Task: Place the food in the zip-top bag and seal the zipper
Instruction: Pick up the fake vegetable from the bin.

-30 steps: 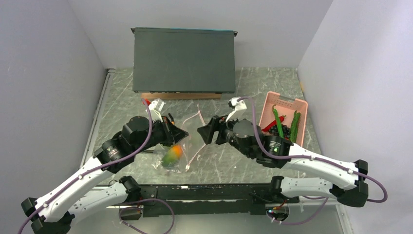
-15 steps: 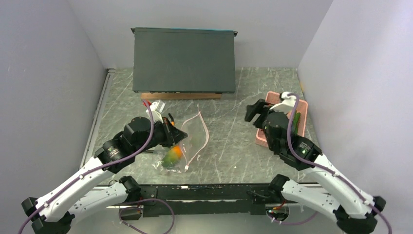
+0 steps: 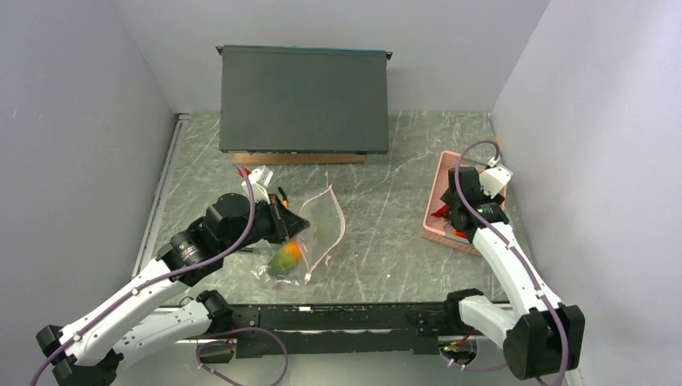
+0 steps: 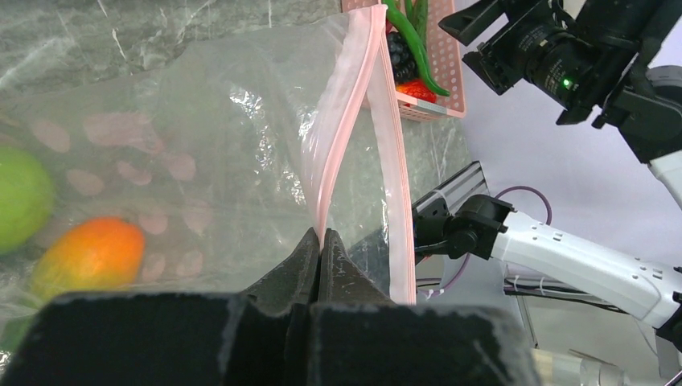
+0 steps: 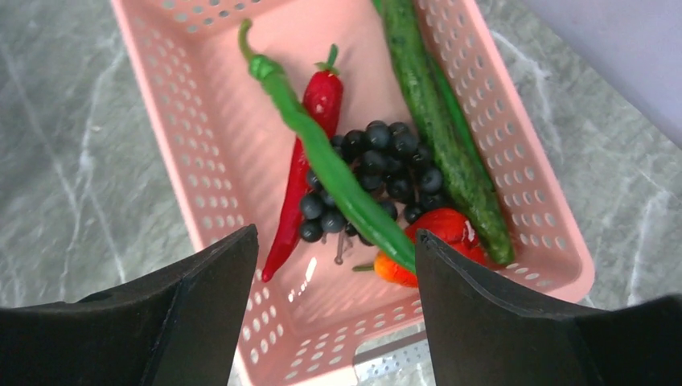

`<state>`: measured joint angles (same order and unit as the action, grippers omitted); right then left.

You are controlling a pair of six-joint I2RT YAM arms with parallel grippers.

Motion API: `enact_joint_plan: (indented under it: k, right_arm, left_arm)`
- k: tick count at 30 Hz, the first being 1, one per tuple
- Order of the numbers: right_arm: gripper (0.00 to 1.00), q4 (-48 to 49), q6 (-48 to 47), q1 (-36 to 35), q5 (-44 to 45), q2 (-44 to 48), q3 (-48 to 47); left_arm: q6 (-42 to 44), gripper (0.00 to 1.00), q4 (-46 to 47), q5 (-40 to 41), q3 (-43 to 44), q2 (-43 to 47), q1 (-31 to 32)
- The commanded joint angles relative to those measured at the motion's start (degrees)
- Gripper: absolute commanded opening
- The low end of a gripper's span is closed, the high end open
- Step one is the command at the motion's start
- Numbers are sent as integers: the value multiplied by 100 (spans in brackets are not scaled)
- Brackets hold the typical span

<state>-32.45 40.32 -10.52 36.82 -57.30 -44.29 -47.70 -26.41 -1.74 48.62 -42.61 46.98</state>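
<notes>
The long green chili lies on top of the grapes between my open fingers, so my right gripper will next go straight down into the pink basket (image 5: pixel 173 112) onto it.
The clear zip-top bag (image 3: pixel 315 229) lies at centre-left, its mouth facing right. My left gripper (image 4: pixel 320 235) is shut on one lip of the pink zipper (image 4: pixel 347 121) and holds the mouth open; it also shows in the top view (image 3: pixel 296 225). Inside the bag lie a lime-green fruit (image 4: pixel 20 197) and an orange-yellow piece (image 4: pixel 90 253). My right gripper (image 5: pixel 336 281) is open and empty, above the near end of the pink basket (image 5: pixel 173 112). The basket holds a red chili (image 5: pixel 304 161), a long green chili (image 5: pixel 338 173), a dark green cucumber (image 5: pixel 442 121), black grapes (image 5: pixel 382 165) and a red-orange piece (image 5: pixel 438 233).
A dark grey box (image 3: pixel 304 98) on a wooden board stands at the back centre. The basket (image 3: pixel 440 186) sits close to the right wall. White walls close in both sides. A metal rail runs along the table's near edge.
My right arm has swung from the bag's mouth to the right and now hangs over the basket, jaws open. The left gripper and the bag have not moved.
</notes>
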Motion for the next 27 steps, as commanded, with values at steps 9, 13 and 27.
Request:
enact_joint_plan:
  k: [9,13,27]
  right_arm:
    - [61,1029,-227,703,-439,-1470,213]
    - [58,1107,-322,715,-561,-1689,160]
    - [46,1315,-344,701,-848,-2365,9]
  left_arm:
    - [176,0,314,-395,175,-243,26]
    - [178,0,335,-474,186,-263,23]
    - [43,0,454,-539,74,-89,30]
